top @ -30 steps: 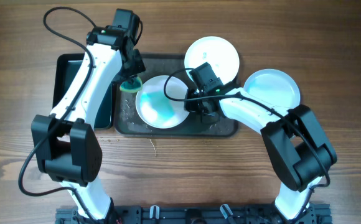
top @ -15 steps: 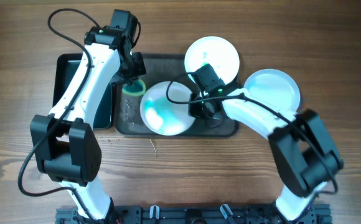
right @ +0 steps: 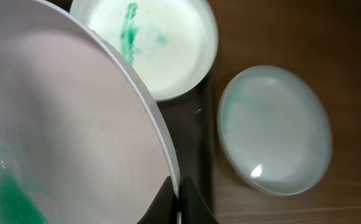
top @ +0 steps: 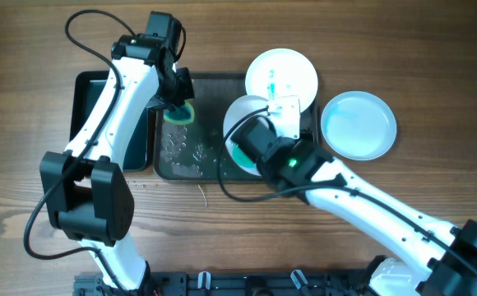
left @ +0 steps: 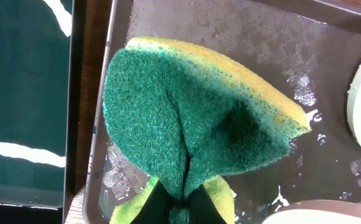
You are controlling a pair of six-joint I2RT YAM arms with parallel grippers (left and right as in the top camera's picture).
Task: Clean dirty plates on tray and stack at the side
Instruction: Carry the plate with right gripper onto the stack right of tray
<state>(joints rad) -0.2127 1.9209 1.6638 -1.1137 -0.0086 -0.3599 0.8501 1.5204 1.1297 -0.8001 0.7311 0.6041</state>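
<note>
My right gripper should move past the tray's edge and down over the clean pale plate (top: 358,126) (right: 275,130) next, because that plate is already at the side for stacking.
My right gripper (right: 179,202) is shut on the rim of a white plate (right: 62,137) smeared with green, held lifted and tilted above the dark tray (top: 214,164); overhead the plate (top: 240,115) shows beside the arm. My left gripper (left: 179,208) is shut on a green and yellow sponge (left: 193,118), also seen overhead (top: 178,113), over the tray's wet left end (left: 330,155). A second white plate with a green streak (top: 281,76) lies at the tray's far right corner. A clean pale plate (top: 358,125) lies on the table to the right of the tray.
A dark green bin (top: 103,123) stands left of the tray. Water drops and suds (top: 181,152) lie on the tray floor. Cables loop over both arms.
My right gripper has raised the plate off the tray and tilted it, moving it right and up toward the camera. The left gripper with the sponge has stayed almost still.
</note>
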